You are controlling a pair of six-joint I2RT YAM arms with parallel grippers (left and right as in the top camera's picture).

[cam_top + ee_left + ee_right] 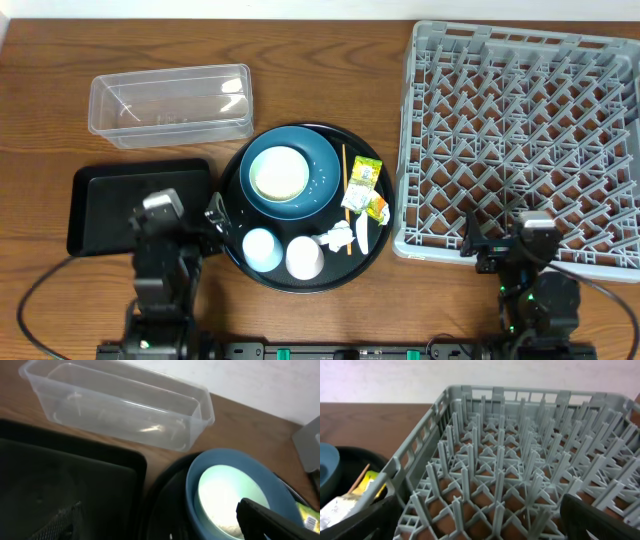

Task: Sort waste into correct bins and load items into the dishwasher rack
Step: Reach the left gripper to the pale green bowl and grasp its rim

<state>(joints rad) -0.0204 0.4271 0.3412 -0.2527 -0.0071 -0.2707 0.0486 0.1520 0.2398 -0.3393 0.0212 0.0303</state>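
Note:
My left gripper tips downward next. Then it moves over the blue plate and lowers onto the bowl's rim facing the wrappers (265, 499), where more plate lies bare.
A large blue plate (318, 160) sits on a round black tray and holds a small cream bowl (279, 172) with rice grains (226, 527) in it. In front of it stand a pale blue cup (262, 249) and a whitish cup (304, 257). A thin wooden stick (345, 186), yellow-green wrappers (362, 181) and a crumpled white scrap (340, 238) lie on the tray's right side. My left gripper (182, 216) (165, 530) is open and empty over the black bin's right end. My right gripper (505, 246) (480, 530) is open and empty over the grey dishwasher rack's (520, 130) front edge.
The clear plastic tub (170, 100) (125, 407) stands at the back left. The shallow black rectangular tray (105, 195) (60, 485) lies in front of it. The round black tray (232, 185) sits between the bins and the rack (520, 460).

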